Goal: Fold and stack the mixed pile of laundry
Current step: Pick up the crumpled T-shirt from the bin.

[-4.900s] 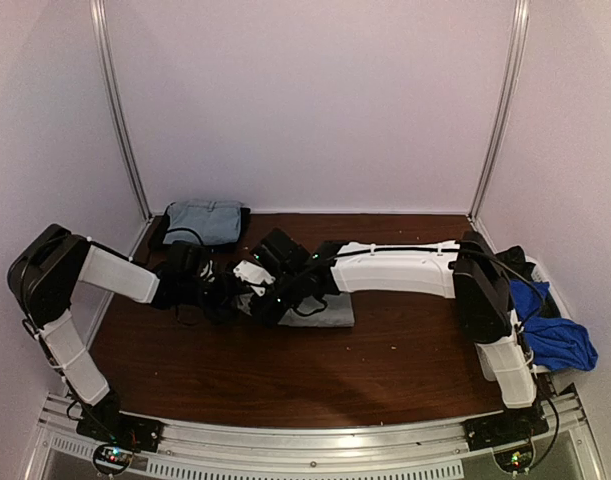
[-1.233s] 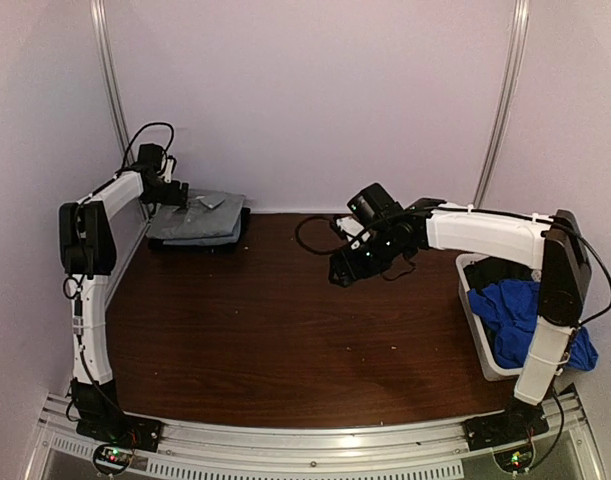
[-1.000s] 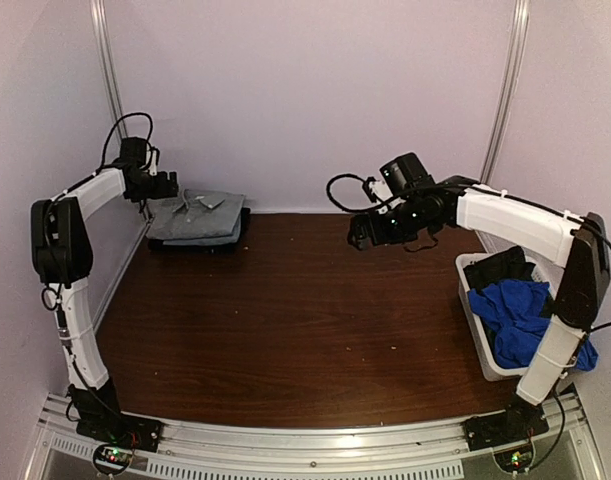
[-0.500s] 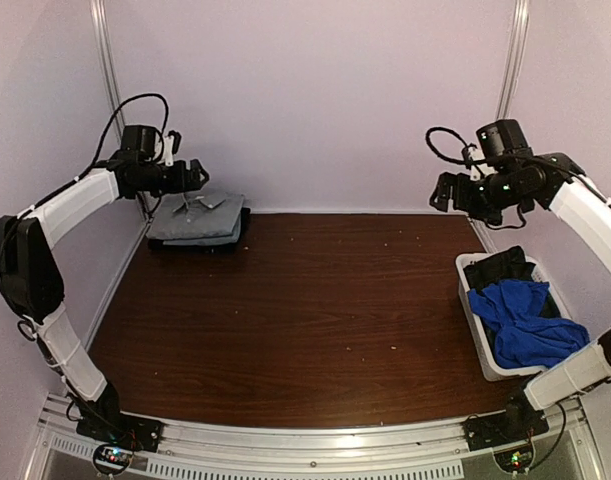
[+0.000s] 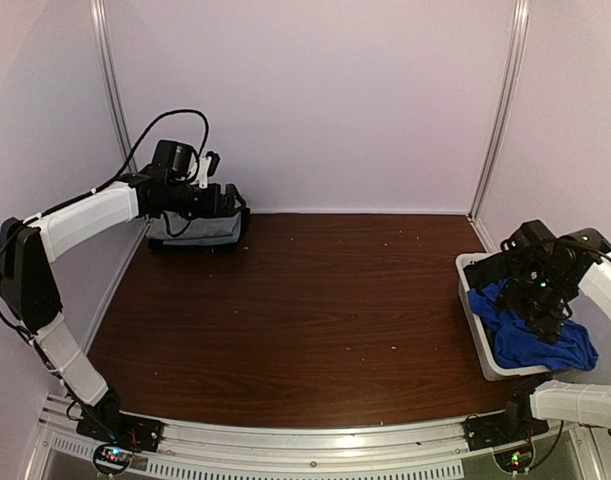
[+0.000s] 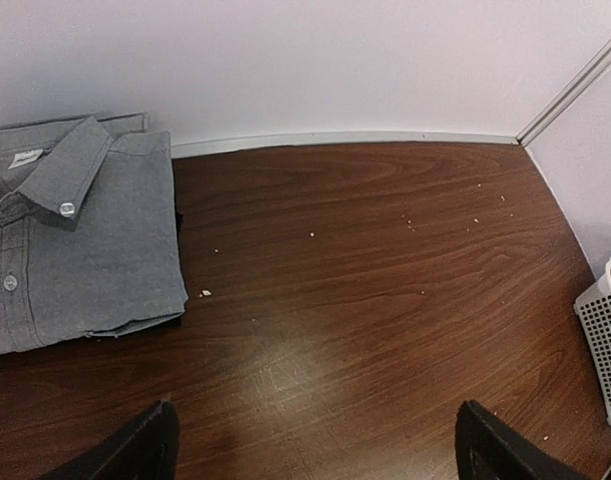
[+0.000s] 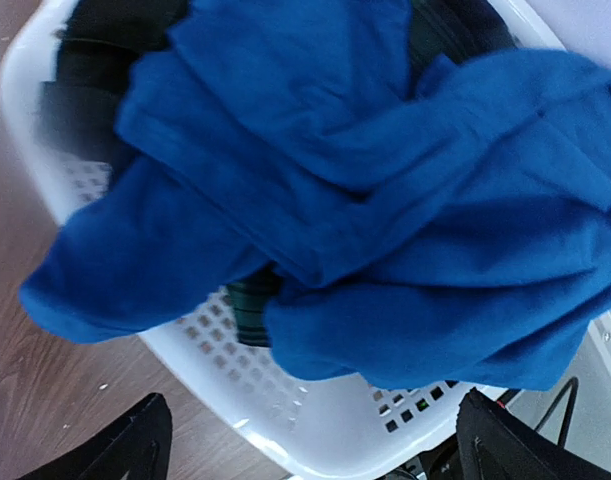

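I will lower my right gripper onto the crumpled middle of the royal-blue piece in the white bin (image 5: 474, 318), because that piece is on top, over the dark green-black piece.
A folded light grey shirt (image 6: 75, 240) tops a small stack (image 5: 197, 230) in the table's back left corner. My left gripper (image 5: 228, 200) hovers just right of that stack; in the left wrist view it (image 6: 315, 455) is open above bare wood, holding nothing. The rest of the mixed laundry pile fills the white bin (image 5: 474, 318) at the right. A royal-blue piece (image 7: 365, 200) lies crumpled on top, spilling over the rim (image 7: 315, 410). A dark green-black piece (image 7: 247, 300) peeks out beneath it. My right gripper (image 5: 545, 305) hangs open over the blue piece (image 5: 533, 335), and in the right wrist view it (image 7: 315, 445) holds nothing.
The brown wooden table (image 5: 305, 310) carries small pale crumbs (image 6: 205, 293). Pale walls close the back and both sides, with metal posts (image 5: 498, 110) in the corners. The bin's perforated wall (image 6: 607, 350) stands at the table's right edge.
The left gripper has moved right and down, close beside the stack. The right arm has swung from high at the back right down over the bin. The folded shirt left the table's middle earlier.
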Tool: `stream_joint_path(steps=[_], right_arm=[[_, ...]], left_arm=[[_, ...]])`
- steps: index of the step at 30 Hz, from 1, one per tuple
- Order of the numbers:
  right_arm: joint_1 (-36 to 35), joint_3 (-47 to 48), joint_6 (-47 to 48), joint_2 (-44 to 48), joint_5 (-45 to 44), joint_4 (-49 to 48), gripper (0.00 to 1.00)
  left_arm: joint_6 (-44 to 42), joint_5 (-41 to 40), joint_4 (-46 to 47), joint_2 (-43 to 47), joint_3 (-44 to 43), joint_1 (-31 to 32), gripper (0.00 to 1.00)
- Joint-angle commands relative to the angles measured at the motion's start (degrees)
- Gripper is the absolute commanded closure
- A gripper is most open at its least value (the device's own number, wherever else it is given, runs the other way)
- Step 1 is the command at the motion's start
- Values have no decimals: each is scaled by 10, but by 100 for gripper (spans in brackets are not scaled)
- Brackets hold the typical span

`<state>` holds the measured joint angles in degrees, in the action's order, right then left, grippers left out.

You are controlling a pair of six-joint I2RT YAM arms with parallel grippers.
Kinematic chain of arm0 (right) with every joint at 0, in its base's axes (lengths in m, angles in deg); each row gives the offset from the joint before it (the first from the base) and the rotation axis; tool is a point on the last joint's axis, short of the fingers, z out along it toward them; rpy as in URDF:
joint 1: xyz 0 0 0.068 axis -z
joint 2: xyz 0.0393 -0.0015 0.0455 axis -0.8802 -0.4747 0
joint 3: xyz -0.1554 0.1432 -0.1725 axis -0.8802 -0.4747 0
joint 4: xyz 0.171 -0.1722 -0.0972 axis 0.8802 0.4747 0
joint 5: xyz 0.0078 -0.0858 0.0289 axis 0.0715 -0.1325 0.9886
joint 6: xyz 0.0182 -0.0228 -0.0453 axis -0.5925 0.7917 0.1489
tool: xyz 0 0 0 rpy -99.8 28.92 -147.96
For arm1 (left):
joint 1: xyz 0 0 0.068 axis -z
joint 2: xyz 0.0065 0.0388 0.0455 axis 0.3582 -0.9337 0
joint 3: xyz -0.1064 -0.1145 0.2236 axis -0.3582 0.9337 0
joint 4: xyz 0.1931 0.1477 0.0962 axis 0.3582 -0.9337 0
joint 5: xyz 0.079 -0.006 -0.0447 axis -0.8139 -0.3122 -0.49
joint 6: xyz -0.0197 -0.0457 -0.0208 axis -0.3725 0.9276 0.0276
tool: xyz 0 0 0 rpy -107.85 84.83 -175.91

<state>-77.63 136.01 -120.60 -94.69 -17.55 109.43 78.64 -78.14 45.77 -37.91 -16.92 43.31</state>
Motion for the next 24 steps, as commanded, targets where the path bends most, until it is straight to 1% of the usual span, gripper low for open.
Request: stream_joint_path(steps=[1, 6, 7, 8, 9, 10, 11, 13, 14, 18, 22, 24], right_arm=[[25, -51, -132, -7, -26, 33, 0], [78, -100, -113, -9, -6, -37, 0], [93, -110, -101, -10, -1, -53, 3], [110, -119, -91, -10, 3, -67, 8], [128, -127, -79, -10, 7, -86, 17], [146, -130, -60, -9, 16, -106, 31], [160, -126, -41, -7, 21, -122, 55], [181, -98, -6, -6, 22, -143, 87], [186, -72, 11, -11, 14, -143, 99], [190, 55, 98, -50, -6, -149, 100], [190, 190, 212, -104, 44, -192, 100], [188, 259, 255, -131, 98, -230, 100]], left_arm=[[18, -13, 37, 13, 3, 1, 2], [14, -17, 38, 12, -7, 1, 2], [14, -19, 36, 12, -9, 1, 2], [12, -22, 33, 12, -10, 1, 2], [11, -25, 30, 13, -12, 1, 2], [10, -27, 28, 13, -13, 1, 2], [9, -31, 27, 15, -13, 1, 2], [7, -34, 25, 18, -13, 1, 2], [6, -36, 24, 19, -14, 1, 2], [2, -46, 20, 24, -17, 1, 2], [0, -56, 8, 25, -24, 1, 2], [0, -63, -2, 25, -28, 0, 2]])
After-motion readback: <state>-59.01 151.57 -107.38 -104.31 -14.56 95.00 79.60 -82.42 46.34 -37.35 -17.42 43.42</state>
